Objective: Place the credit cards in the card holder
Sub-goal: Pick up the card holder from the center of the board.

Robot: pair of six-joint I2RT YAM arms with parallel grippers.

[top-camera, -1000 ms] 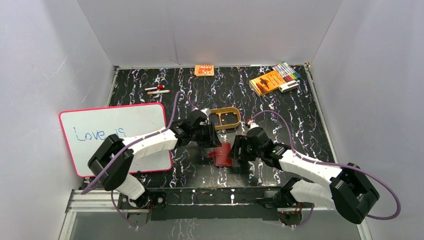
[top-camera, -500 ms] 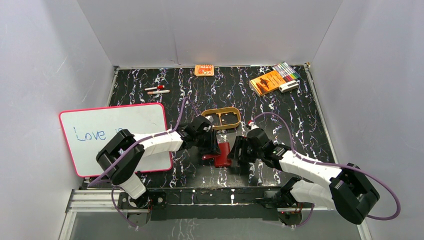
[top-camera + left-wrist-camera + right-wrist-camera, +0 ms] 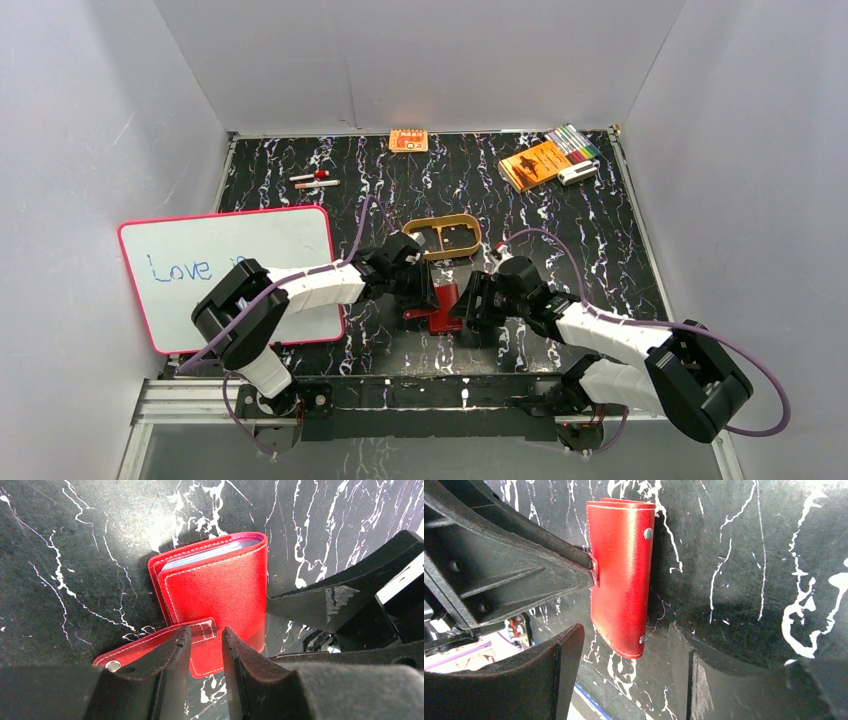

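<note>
Next, my right gripper lowers, tilts flatter and closes on the card holder's studded edge (image 3: 458, 325) (image 3: 642, 625), as that lies below, lined up between its open fingers.
The card holder (image 3: 441, 308) is a red folded wallet lying on the black marbled table between both grippers. In the left wrist view the card holder (image 3: 220, 585) shows pale blue-grey credit cards' edges (image 3: 215, 550) tucked in its far fold, and its snap tab (image 3: 130, 655) stretches left. My left gripper (image 3: 206, 636) stands over the tab's stitched root with its jaws narrowly apart, pinching nothing that I can see. My right gripper (image 3: 624, 636) is wide open, one finger on each side of the card holder's near end (image 3: 621, 580). No loose cards show.
A tan oval tray (image 3: 447, 237) sits just behind the wallet. The whiteboard (image 3: 230, 270) lies at the left. An orange booklet (image 3: 533, 163) and markers (image 3: 573, 142) are at the back right, an orange packet (image 3: 408, 140) at the back, pens (image 3: 315, 181) at the back left.
My left gripper has come forward and right onto the wallet's tab side. The right gripper has edged left toward the wallet. The wallet has shifted slightly.
</note>
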